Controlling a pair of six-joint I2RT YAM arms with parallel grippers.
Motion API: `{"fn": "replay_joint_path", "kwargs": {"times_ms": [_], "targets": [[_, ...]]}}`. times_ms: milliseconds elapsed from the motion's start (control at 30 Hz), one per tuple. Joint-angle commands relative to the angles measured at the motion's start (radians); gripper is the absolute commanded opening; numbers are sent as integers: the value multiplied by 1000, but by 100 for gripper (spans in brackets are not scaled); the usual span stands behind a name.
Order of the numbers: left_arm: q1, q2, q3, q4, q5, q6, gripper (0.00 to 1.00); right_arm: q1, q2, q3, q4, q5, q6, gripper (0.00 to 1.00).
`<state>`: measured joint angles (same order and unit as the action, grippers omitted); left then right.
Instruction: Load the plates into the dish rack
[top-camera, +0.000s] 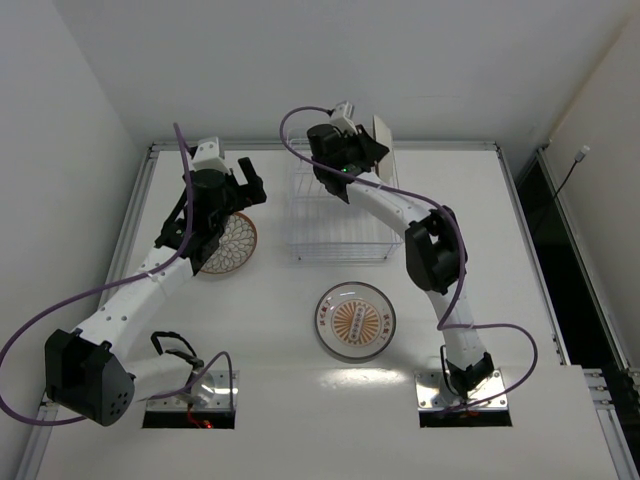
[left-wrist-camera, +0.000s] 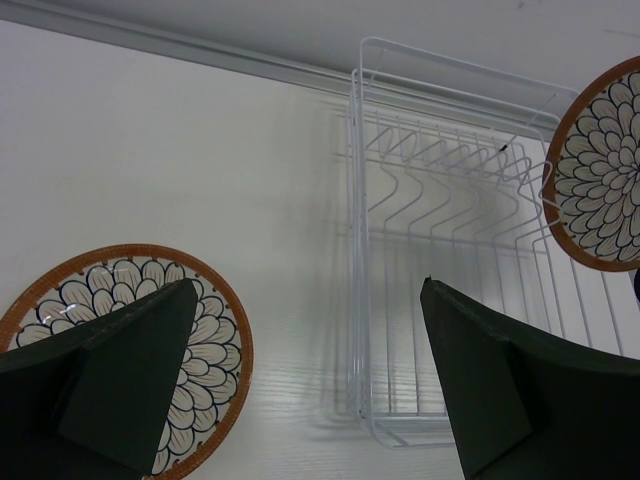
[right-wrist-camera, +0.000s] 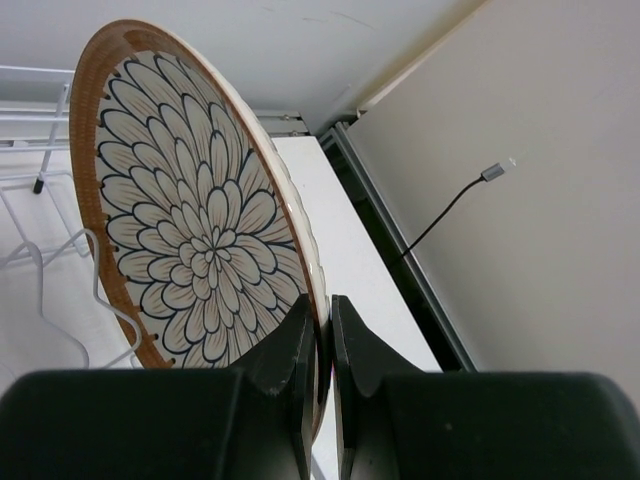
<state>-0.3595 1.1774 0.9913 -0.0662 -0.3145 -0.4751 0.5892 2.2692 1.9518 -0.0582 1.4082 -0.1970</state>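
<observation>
My right gripper lowers the petal-pattern plate between the rack's curved end wires next and lets go of the plate's rim, as the plate stands on edge.
My right gripper is shut on the rim of a petal-pattern plate, holding it on edge above the far right end of the white wire dish rack. The right wrist view shows the plate's face upright, with the fingertips pinching its lower rim. My left gripper hovers open over the far edge of a second petal plate lying flat left of the rack. Its jaws hold nothing; the flat plate, rack and held plate lie beyond. A sunburst plate lies flat near the rack's front.
An aluminium rail borders the table's far edge, close behind the rack. A dark gap runs along the right edge, with a cable plug on the wall there. The arm bases stand at the near edge.
</observation>
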Motion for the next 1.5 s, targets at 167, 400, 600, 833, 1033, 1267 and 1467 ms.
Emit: {"fn": "replay_joint_path", "kwargs": {"times_ms": [167, 400, 600, 833, 1033, 1267, 1467], "targets": [[-7, -28, 7, 29, -9, 7, 94, 0, -69, 21, 49, 146, 27, 0], [-7, -38, 7, 29, -9, 7, 94, 18, -50, 32, -164, 106, 235, 0], [-7, -38, 7, 29, -9, 7, 94, 27, -28, 65, -311, 66, 363, 0], [-7, -38, 7, 29, -9, 7, 94, 27, -28, 75, -442, -27, 496, 9], [-7, -38, 7, 29, -9, 7, 94, 18, -37, 84, -497, -74, 551, 27], [-7, -38, 7, 29, 0, 7, 94, 18, -46, 84, -516, -92, 570, 43], [-7, -38, 7, 29, 0, 7, 94, 0, -56, 93, -516, -101, 570, 37]]}}
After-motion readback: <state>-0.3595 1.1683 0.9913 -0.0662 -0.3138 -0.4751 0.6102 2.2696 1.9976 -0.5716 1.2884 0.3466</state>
